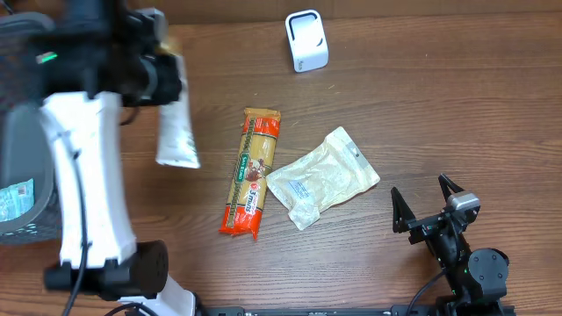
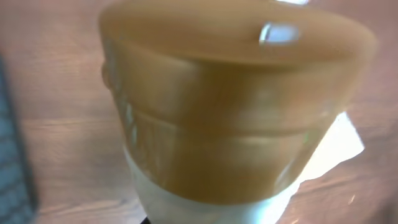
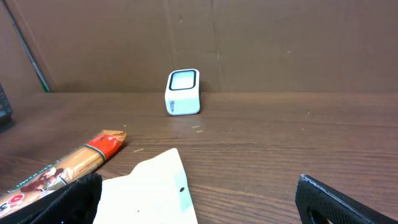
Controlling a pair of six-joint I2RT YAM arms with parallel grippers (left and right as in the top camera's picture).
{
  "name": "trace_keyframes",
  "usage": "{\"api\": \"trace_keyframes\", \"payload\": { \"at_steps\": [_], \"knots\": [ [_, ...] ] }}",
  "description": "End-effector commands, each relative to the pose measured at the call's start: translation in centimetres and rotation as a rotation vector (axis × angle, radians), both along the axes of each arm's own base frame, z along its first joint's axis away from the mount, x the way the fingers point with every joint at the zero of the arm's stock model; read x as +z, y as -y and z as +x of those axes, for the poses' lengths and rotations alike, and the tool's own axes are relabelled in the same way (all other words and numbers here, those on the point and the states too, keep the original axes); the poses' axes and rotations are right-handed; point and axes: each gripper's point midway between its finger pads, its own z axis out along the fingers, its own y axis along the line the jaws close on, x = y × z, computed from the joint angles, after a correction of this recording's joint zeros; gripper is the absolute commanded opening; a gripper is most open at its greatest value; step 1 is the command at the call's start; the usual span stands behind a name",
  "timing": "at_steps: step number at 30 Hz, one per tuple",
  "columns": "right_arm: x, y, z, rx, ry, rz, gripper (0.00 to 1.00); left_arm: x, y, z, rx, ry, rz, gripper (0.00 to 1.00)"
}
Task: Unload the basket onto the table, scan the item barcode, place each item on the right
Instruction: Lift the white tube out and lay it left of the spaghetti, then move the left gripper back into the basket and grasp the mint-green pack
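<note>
Next, my left gripper goes down toward the pasta packet to let go of the tube [image 1: 176, 133], since bare tabletop lies below the gripper and to its right in the overhead view.
My left gripper [image 1: 165, 81] is shut on the item, a white tube [image 1: 176, 133] that hangs above the table's left side. In the left wrist view the tube's tan cap [image 2: 230, 106] fills the frame, blurred, and my own fingers are hidden. No barcode shows on it. The white barcode scanner [image 1: 306, 40] stands at the back of the table, to the right of the tube; it also shows in the right wrist view as the scanner [image 3: 183, 92]. My right gripper [image 1: 428, 209] rests open near the front right corner, nothing between its fingers [image 3: 341, 202].
An orange pasta packet [image 1: 252, 173] and a white pouch [image 1: 322, 177] lie side by side mid-table; the pouch [image 3: 149, 190] is just to the left of my right gripper. A dark basket [image 1: 19, 230] sits at the left edge.
</note>
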Motion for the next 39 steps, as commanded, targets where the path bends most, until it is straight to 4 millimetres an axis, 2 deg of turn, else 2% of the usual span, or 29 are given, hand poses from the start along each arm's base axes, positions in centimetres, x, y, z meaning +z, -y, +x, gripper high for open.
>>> {"api": "trace_keyframes", "payload": {
  "at_steps": [1, 6, 10, 13, 17, 21, 22, 24, 28, 29, 31, 34, 38, 39],
  "knots": [
    [0.8, 0.1, -0.1, -0.005, 0.021, 0.005, 1.0, -5.2, 1.0, -0.3, 0.018, -0.121, 0.041, 0.04],
    [0.8, 0.1, -0.1, -0.005, 0.021, 0.005, 1.0, -14.7, 2.0, -0.4, 0.012, -0.22, 0.056, 0.04],
    [0.8, 0.1, -0.1, -0.005, 0.021, 0.005, 1.0, -20.0, 2.0, -1.4, 0.026, -0.259, 0.051, 0.04],
    [0.8, 0.1, -0.1, -0.005, 0.021, 0.006, 1.0, -23.0, 2.0, -2.0, 0.028, -0.262, 0.052, 0.04],
    [0.8, 0.1, -0.1, -0.005, 0.021, 0.006, 1.0, -26.1, 1.9, -2.6, 0.024, -0.241, 0.051, 0.1],
    [0.8, 0.1, -0.1, -0.005, 0.021, 0.005, 1.0, -26.9, 2.2, -2.7, 0.012, -0.232, 0.037, 0.34],
    [0.8, 0.1, -0.1, -0.004, 0.021, 0.005, 1.0, -26.6, 2.5, -2.6, -0.012, -0.223, 0.024, 0.42],
    [0.8, 0.1, -0.1, -0.005, 0.021, 0.005, 1.0, -25.5, 3.3, -2.1, -0.05, -0.206, -0.01, 0.71],
    [0.8, 0.1, -0.1, -0.005, 0.021, 0.006, 1.0, -21.0, 3.7, -0.6, -0.054, -0.185, -0.028, 0.96],
    [0.8, 0.1, -0.1, -0.005, 0.021, 0.005, 1.0, -19.2, 3.6, -0.1, -0.052, -0.171, -0.026, 1.0],
    [0.8, 0.1, -0.1, -0.005, 0.021, 0.005, 1.0, -15.6, 3.2, 1.0, -0.042, -0.132, -0.012, 1.0],
    [0.8, 0.1, -0.1, -0.004, 0.021, 0.005, 1.0, -8.6, 2.0, 2.4, -0.012, -0.034, 0.02, 1.0],
    [0.8, 0.1, -0.1, -0.005, 0.021, 0.005, 1.0, 1.2, -1.8, 3.2, 0.089, 0.16, 0.103, 0.99],
    [0.8, 0.1, -0.1, -0.005, 0.021, 0.005, 1.0, 3.2, -2.9, 3.1, 0.119, 0.205, 0.121, 1.0]
  ]
}}
